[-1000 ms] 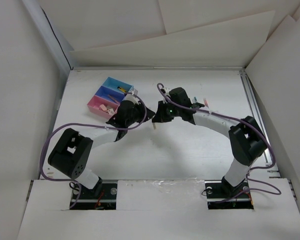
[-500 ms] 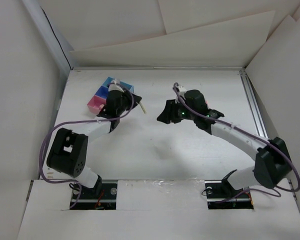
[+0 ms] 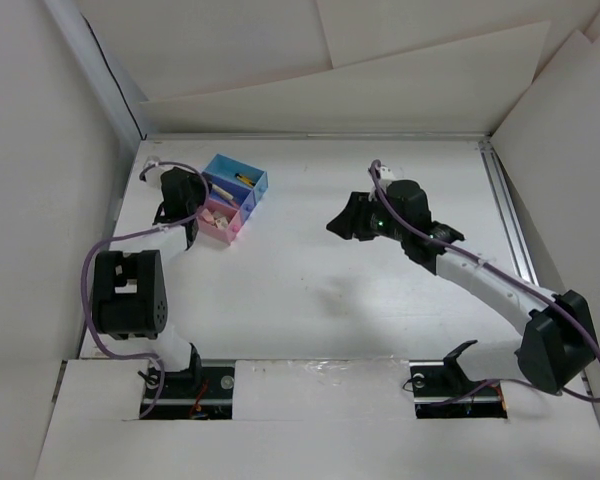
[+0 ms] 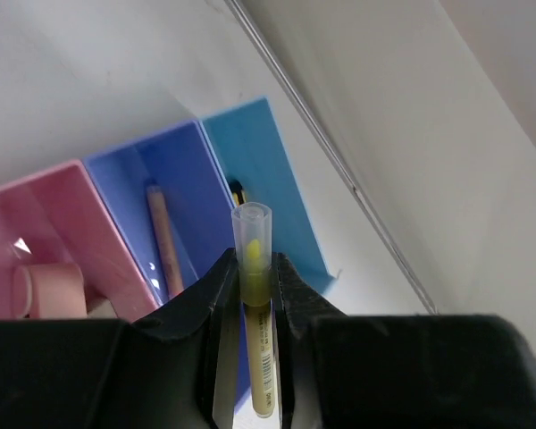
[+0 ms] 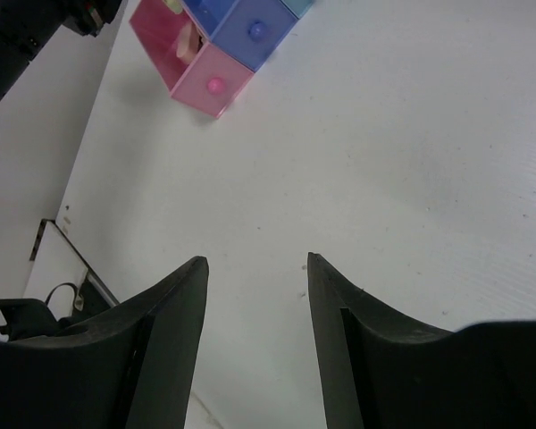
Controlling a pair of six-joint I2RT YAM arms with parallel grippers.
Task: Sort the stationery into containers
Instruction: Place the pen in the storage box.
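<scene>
I should next lower the yellow highlighter in my left gripper slightly outward and let go of it in the blue-violet bin (image 4: pixel 179 161), because a beige pen (image 4: pixel 163 241) is already there.
My left gripper (image 4: pixel 252 279) is shut on a slim yellow highlighter (image 4: pixel 253 255) with a clear cap, which sticks up between the fingers. It hangs over the containers: a pink bin (image 4: pixel 67 201), a blue-violet bin (image 4: pixel 179 161) and a light-blue bin (image 4: pixel 263 147). The violet bin holds a beige pen (image 4: pixel 163 241). A pale roll (image 4: pixel 46 288) lies in the pink bin. In the top view the left gripper (image 3: pixel 183 205) is just left of the containers (image 3: pixel 230 195). My right gripper (image 5: pixel 256 261) is open and empty above bare table, in the top view (image 3: pixel 342 222) right of centre.
White walls enclose the table, and a metal rail (image 4: pixel 339 170) runs along the far edge behind the bins. A small dark and yellow item (image 4: pixel 236 189) lies in the light-blue bin. The left arm's purple cable (image 3: pixel 120 240) loops near the table's left edge.
The two grippers met at mid-table a second ago. The right one opened and drew back to the right. The left arm swung left to the bins with the highlighter.
</scene>
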